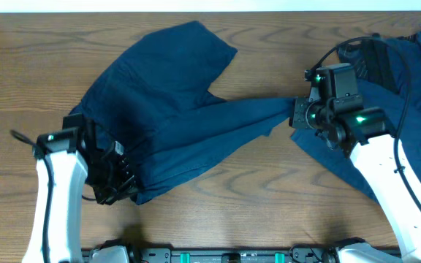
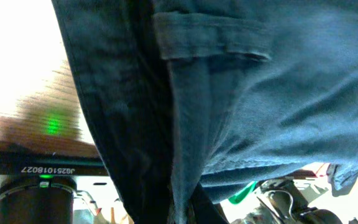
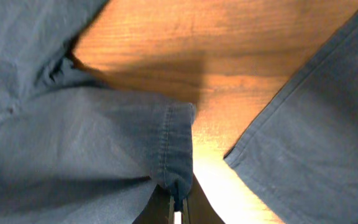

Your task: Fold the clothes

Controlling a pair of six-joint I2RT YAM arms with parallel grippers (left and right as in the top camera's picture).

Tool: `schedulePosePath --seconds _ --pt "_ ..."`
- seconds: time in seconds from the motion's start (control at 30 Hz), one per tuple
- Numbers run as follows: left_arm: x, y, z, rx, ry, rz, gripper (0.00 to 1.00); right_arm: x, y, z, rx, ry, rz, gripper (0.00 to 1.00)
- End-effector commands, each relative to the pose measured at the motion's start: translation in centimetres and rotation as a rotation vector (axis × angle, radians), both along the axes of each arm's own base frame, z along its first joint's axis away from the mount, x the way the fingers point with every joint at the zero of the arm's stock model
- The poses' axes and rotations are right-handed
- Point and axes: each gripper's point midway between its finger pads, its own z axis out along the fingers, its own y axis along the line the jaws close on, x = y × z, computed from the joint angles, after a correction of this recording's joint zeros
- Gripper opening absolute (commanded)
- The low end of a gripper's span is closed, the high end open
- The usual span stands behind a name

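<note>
The left gripper draws back toward the base bar next and releases the garment's near edge over the bare tabletop, since the garment hangs bunched from the gripper's fingers.
A dark navy garment point(image 1: 174, 102) lies spread over the left and middle of the wooden table. My left gripper point(image 1: 123, 186) is shut on its front-left edge; in the left wrist view the cloth point(image 2: 229, 93) hangs from the jaws point(image 2: 185, 208) and fills much of the frame, with bare table at the left and the robot base at the bottom. My right gripper point(image 1: 298, 113) is shut on the hemmed end of a long stretched part of the same garment; the right wrist view shows the hem point(image 3: 173, 149) pinched between the fingertips point(image 3: 178, 208). A second navy garment point(image 1: 415, 80) lies at the right under the right arm.
The wooden table point(image 1: 269, 197) shows bare at the front middle and far left. A pale wall strip point(image 1: 196, 4) runs along the back edge. A black cable point(image 1: 357, 47) loops above the right wrist. The robot base rail point(image 1: 225, 256) sits at the front edge.
</note>
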Motion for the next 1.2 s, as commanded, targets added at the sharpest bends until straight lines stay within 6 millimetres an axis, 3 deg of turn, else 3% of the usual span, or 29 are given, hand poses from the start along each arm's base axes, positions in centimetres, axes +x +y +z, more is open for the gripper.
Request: schedulePosePath --seconds 0.0,0.27,0.43,0.5,0.67,1.0,1.17 --pt "-0.5 -0.4 1.8 0.009 -0.117 -0.012 0.06 1.4 -1.0 2.5 -0.047 -0.08 0.001 0.01" --pt "-0.2 -0.1 5.0 0.063 -0.335 0.135 0.06 5.0 0.2 7.2 -0.017 -0.297 0.048 0.01" --pt "0.9 2.6 5.6 0.183 -0.364 0.389 0.06 7.3 2.7 9.1 0.056 -0.418 0.107 0.01" --pt "1.4 2.7 5.8 0.173 -0.36 0.459 0.06 8.0 3.7 9.4 0.063 -0.452 0.128 0.01" --pt "1.2 1.6 5.7 0.104 -0.316 0.472 0.06 8.6 4.4 8.4 0.057 -0.443 0.136 0.01" --pt "-1.5 0.6 5.0 0.077 -0.188 0.458 0.06 7.6 1.5 5.7 -0.073 -0.333 0.042 0.01" --pt "-2.6 -0.2 5.0 0.043 -0.135 0.453 0.06 5.7 0.2 3.4 -0.139 -0.214 0.022 0.01"
